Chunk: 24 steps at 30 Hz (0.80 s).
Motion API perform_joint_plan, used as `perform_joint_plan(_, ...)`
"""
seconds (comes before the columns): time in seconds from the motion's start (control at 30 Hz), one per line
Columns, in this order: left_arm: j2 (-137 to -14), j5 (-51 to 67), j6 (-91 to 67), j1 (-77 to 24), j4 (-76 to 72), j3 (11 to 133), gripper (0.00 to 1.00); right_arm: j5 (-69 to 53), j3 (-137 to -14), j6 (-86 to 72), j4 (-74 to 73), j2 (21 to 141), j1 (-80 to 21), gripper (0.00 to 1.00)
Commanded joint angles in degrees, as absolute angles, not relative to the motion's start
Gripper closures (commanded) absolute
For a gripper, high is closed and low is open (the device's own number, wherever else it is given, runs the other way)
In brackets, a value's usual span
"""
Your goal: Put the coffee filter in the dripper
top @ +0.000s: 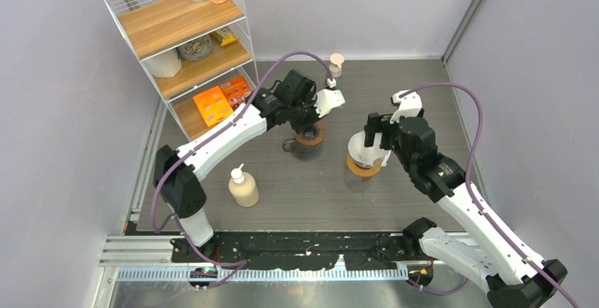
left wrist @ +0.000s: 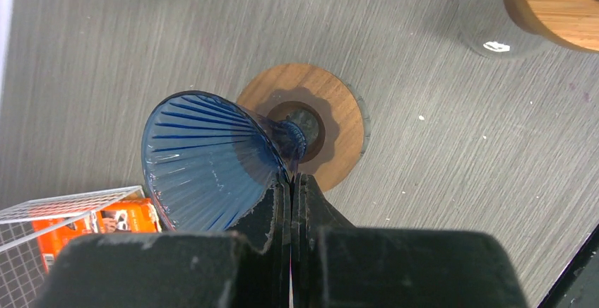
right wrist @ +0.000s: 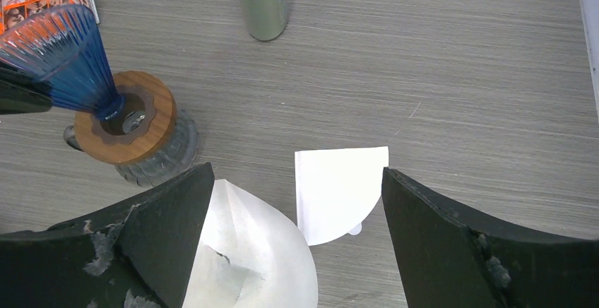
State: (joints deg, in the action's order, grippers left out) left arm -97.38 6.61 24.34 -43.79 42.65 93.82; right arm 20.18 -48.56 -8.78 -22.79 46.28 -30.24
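Note:
The blue ribbed dripper (left wrist: 205,160) leans with its foot at the opening in the wooden collar (left wrist: 308,126). Next, my left gripper lowers toward it and releases the dripper's rim.
My left gripper (left wrist: 291,179) is shut on the rim of the blue ribbed dripper (left wrist: 205,160). The dripper leans over, its foot at the opening of the wooden collar (left wrist: 332,121) of the glass server (top: 309,142). In the right wrist view the dripper (right wrist: 60,54) shows at upper left. My right gripper (right wrist: 297,174) stands wide open and holds nothing. It hovers above an opened white coffee filter (right wrist: 247,251) and a flat folded filter (right wrist: 339,191) that lies on the table. From the top view the opened filter (top: 367,154) sits on a wooden-ringed stand (top: 364,169).
A wire rack with wooden shelves (top: 185,46) stands at the back left, with orange boxes (top: 212,104) on its lowest shelf. A pump bottle (top: 243,186) is at the front left. A small capped bottle (top: 336,64) is at the back. A metal cylinder (right wrist: 261,1) stands beyond the filters.

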Motion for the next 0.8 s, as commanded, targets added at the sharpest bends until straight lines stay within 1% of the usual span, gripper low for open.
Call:
perform_joint_plan(0.0, -99.2, 5.6, 26.0, -44.2, 46.1, 98.8, 1.00, 22.1, -48.9, -8.7, -21.2, 46.5, -30.1, 0.05)
perform_joint_plan(0.4, -103.0, 3.5, 25.1, -45.0, 45.8, 98.6, 1.00, 22.3, -49.0, -8.7, -21.4, 46.9, -30.1, 0.04)
perform_joint_plan(0.7, -103.1, 0.5, 25.2, -47.1, 45.9, 97.1, 1.00, 22.0, -49.0, -8.7, -21.5, 46.9, -30.1, 0.05)
perform_joint_plan(0.77, -103.0, 0.5, 24.9, -47.1, 45.8, 97.3, 0.90, 22.1, -49.0, -8.6, -21.5, 46.9, -30.1, 0.05)
